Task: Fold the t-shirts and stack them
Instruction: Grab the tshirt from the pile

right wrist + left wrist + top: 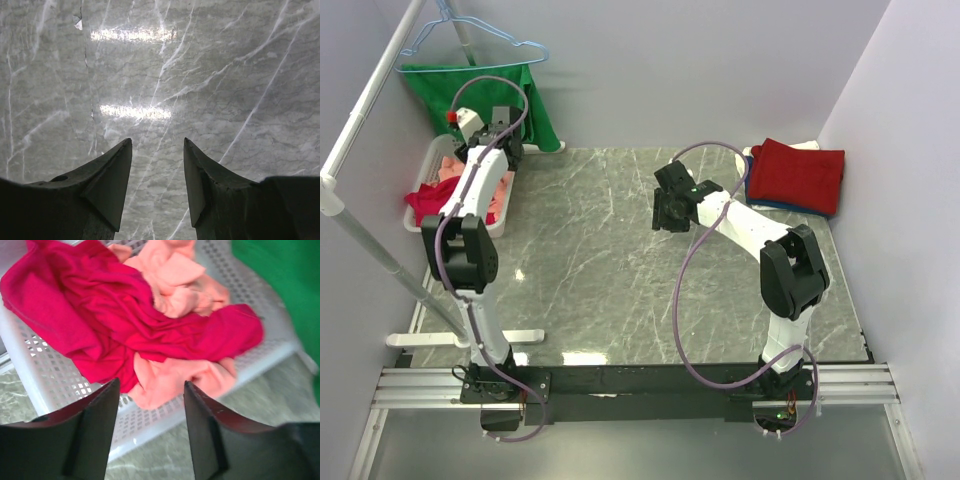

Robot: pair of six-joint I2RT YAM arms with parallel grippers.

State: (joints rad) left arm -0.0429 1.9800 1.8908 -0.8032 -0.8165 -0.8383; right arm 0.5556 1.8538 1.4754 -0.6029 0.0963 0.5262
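Note:
The left gripper lowers into the basket (45,375) next, shifting left in the top view onto a bright pinkish-red fold, which lies uncovered over the salmon-orange t-shirt (175,285).
A bright pinkish-red t-shirt (100,315) and a salmon-orange t-shirt (175,285) lie crumpled together in a white perforated basket (45,375) at the table's far left; the red one shows in the top view (428,195). My left gripper (151,390) is open and empty, just above the basket's near rim, over a salmon fold. A folded dark red t-shirt (798,173) tops a stack at the far right, with blue and white edges under it. My right gripper (157,145) is open and empty above bare marble, also seen in the top view (665,212).
A green cloth (520,100) hangs on a hanger (470,35) from a white rail (370,110) behind the basket. Walls close in on the left, back and right. The marble table (590,270) spans the middle.

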